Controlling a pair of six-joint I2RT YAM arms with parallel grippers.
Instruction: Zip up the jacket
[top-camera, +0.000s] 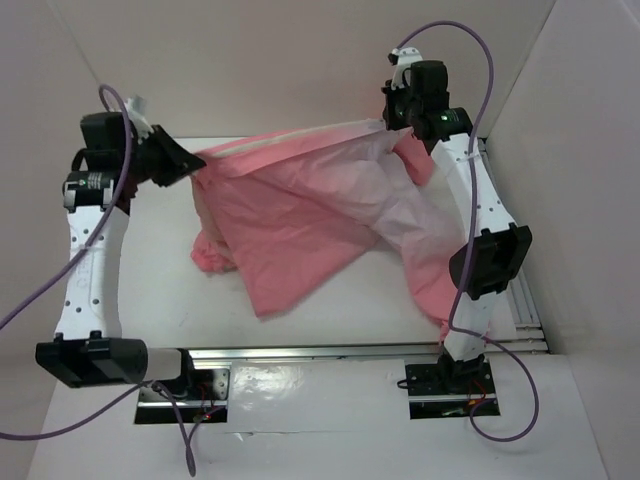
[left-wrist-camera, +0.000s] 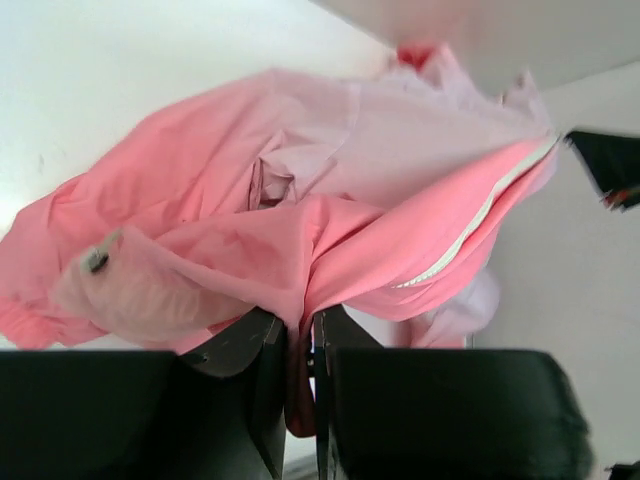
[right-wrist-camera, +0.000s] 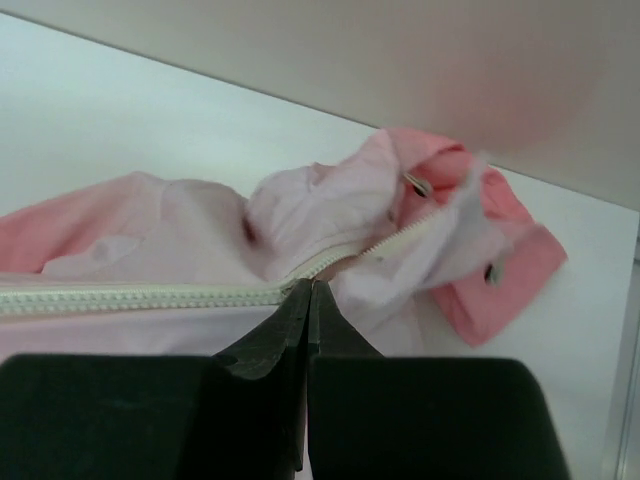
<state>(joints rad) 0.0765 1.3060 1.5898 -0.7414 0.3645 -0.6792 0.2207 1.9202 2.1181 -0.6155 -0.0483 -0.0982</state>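
The left gripper will move down and to the left in the top view, over the bare table, and release the corner of the jacket's hem, because the jacket (top-camera: 300, 215) is hanging above the table.
The pink jacket (top-camera: 300, 215) hangs stretched between my two grippers above the table, coral at its left, pale pink at its right. My left gripper (top-camera: 190, 160) is shut on a coral fold of the jacket (left-wrist-camera: 300, 270) at the far left. A white zipper line (left-wrist-camera: 470, 235) runs up to the right in the left wrist view. My right gripper (top-camera: 400, 118) is shut on the jacket at its zipper (right-wrist-camera: 150, 297) near the collar, where small snap buttons (right-wrist-camera: 418, 185) show. The zipper edge runs taut between the grippers along the jacket's top (top-camera: 290, 140).
The white table (top-camera: 160, 270) is walled on the left, back and right. A metal rail (top-camera: 330, 352) runs along the near edge between the arm bases. The jacket's lower part (top-camera: 435, 290) drapes onto the table (top-camera: 270, 290) and by the right arm.
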